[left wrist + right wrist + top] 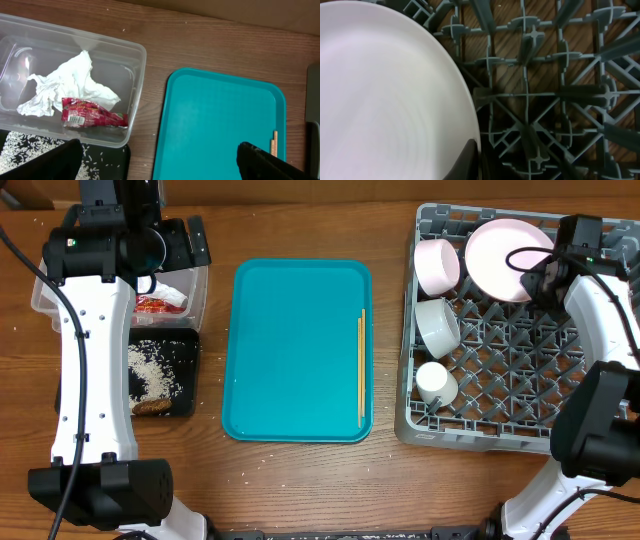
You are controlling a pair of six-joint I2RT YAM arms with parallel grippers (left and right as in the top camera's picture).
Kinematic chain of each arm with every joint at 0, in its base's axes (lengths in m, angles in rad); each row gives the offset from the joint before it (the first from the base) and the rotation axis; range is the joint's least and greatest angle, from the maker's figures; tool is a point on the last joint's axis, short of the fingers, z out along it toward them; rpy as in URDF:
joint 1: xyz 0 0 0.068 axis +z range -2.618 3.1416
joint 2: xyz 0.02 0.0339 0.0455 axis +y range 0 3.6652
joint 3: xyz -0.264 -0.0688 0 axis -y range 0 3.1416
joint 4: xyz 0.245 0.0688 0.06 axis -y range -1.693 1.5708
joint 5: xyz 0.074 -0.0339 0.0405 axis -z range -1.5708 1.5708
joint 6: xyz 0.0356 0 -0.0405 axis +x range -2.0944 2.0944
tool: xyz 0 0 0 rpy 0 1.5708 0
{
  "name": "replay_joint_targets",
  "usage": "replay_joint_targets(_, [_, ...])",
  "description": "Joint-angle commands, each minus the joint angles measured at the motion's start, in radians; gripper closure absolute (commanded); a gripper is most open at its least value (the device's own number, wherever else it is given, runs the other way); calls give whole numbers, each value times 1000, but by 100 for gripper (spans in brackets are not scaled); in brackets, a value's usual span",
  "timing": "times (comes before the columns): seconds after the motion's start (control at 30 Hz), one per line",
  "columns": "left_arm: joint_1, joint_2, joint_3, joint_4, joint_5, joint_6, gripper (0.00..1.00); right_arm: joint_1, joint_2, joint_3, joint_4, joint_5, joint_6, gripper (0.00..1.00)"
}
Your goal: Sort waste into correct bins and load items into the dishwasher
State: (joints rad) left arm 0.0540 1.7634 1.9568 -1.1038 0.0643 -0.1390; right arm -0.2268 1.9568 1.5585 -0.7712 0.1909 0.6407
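Note:
The plate [497, 255] slants wide across the lattice, so I will lift its rim with my right gripper, move it toward the sideways pink dish and release it.
The grey dish rack [520, 350] holds a pink plate [497, 255], a pink dish on its side [437, 265], a white bowl [438, 326] and a small white cup [436, 383]. My right gripper [535, 275] is shut on the plate's rim [385, 95], with its fingers [476, 161] pinching the edge above the rack lattice [545, 90]. My left gripper [160, 165] is open and empty above the clear tub [135, 65], which holds crumpled paper [70, 82] and the red wrapper [92, 112]. The black tray [185, 345] holds rice [150, 368] and a brown lump [150, 406]. Chopsticks [361, 365] lie on the teal tray.
The teal serving tray [295, 350] lies in the middle of the table between the bins and the rack. It also shows in the left wrist view [220, 120], with a chopstick tip [273, 142] at its right edge. A few rice grains lie scattered on the wood.

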Motion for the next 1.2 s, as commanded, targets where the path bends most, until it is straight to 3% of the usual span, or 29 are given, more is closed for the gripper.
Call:
replay_joint_targets(0.0, [-2,-1,10,0,4,12,0,1,-18,-5,-2,18,-92,96])
replay_joint_targets(0.2, [-2,-1,10,0,4,12,0,1,-141,30,20,51,-233,96])
replay_joint_targets(0.47, [-2,-1,10,0,4,12,0,48,-301,45,81,269,-509,96])
replay_joint_targets(0.83, [-2,-1,10,0,4,12,0,232,-301,45,117,750,-879,96])
replay_joint_targets(0.97, [-2,-1,10,0,4,12,0,261,-296,45,120,770,-1013,96])
replay_joint_targets(1.17, [-2,-1,10,0,4,12,0,285,-256,44,109,770,-1038,96])
